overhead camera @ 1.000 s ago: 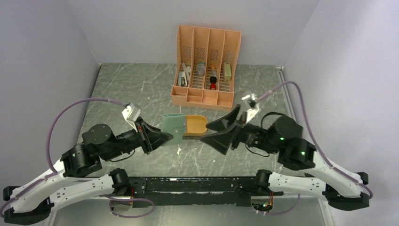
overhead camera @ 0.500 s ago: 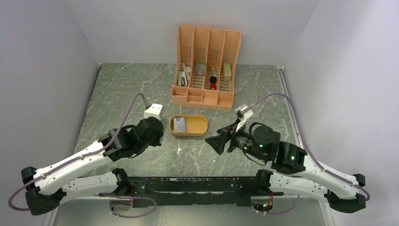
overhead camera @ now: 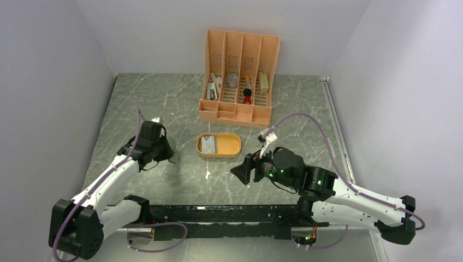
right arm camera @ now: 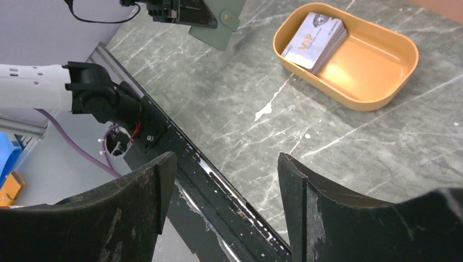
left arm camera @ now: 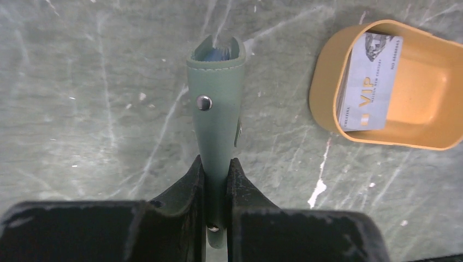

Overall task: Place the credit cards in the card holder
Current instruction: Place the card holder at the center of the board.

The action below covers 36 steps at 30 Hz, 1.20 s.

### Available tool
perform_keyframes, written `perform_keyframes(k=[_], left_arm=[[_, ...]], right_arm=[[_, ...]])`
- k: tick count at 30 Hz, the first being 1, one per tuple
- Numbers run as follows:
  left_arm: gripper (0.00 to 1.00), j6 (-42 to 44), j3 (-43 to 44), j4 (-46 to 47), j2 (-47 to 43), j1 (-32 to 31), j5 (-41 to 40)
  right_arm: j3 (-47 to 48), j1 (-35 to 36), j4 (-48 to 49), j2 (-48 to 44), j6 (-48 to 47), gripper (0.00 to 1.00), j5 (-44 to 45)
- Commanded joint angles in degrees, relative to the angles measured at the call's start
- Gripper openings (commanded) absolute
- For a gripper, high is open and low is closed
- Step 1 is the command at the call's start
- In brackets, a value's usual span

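Note:
To lower the holder beside the orange tray (overhead camera: pixel 232 146), my left gripper should tilt toward the tray first.
My left gripper (left arm camera: pixel 217 169) is shut on the grey-green card holder (left arm camera: pixel 215 109), which it holds folded and edge-on just above the marble top, with a snap stud showing on its side. In the top view that gripper (overhead camera: pixel 165 155) is left of the orange oval tray (overhead camera: pixel 232 146), and the arm hides most of the holder. A stack of credit cards (left arm camera: pixel 368 82), its top card marked VIP, leans in the tray's left end (overhead camera: pixel 208 144). My right gripper (right arm camera: pixel 226 164) is open and empty near the table's front edge (overhead camera: pixel 240 172), and it looks toward the cards (right arm camera: pixel 316 41) and the holder (right arm camera: pixel 218 27).
A tall orange slotted organizer (overhead camera: pixel 237 76) with small items stands behind the tray. The black base rail (right arm camera: pixel 218 180) runs along the near edge under the right gripper. White flecks mark the marble in front of the tray (right arm camera: pixel 349 101).
The left arm has swung left and away from the tray with the card holder, which uncovers the cards. The right gripper has mostly moved down, closer to the table.

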Motion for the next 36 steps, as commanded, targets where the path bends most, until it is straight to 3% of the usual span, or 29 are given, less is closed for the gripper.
perform_keyframes(k=[1, 10, 19, 36], left_arm=[[0.05, -6.0, -5.9, 16.5, -3.5, 5.2, 13.8], [0.05, -12.6, -13.2, 33.4, -1.5, 11.4, 23.7], [0.05, -9.3, -14.1, 28.1, 0.9, 13.0, 22.3], [0.05, -13.7, -15.9, 38.6, 8.3, 13.0, 28.4]], right_arm=[[-1.6, -0.1, 0.6, -1.4, 2.3, 0.71, 2.0], [-4.2, -0.1, -0.9, -7.0, 5.2, 0.71, 9.6], [-4.1, -0.1, -2.6, -8.3, 5.1, 0.71, 10.9], [-4.6, -0.1, -0.6, -7.7, 6.1, 0.7, 9.4]])
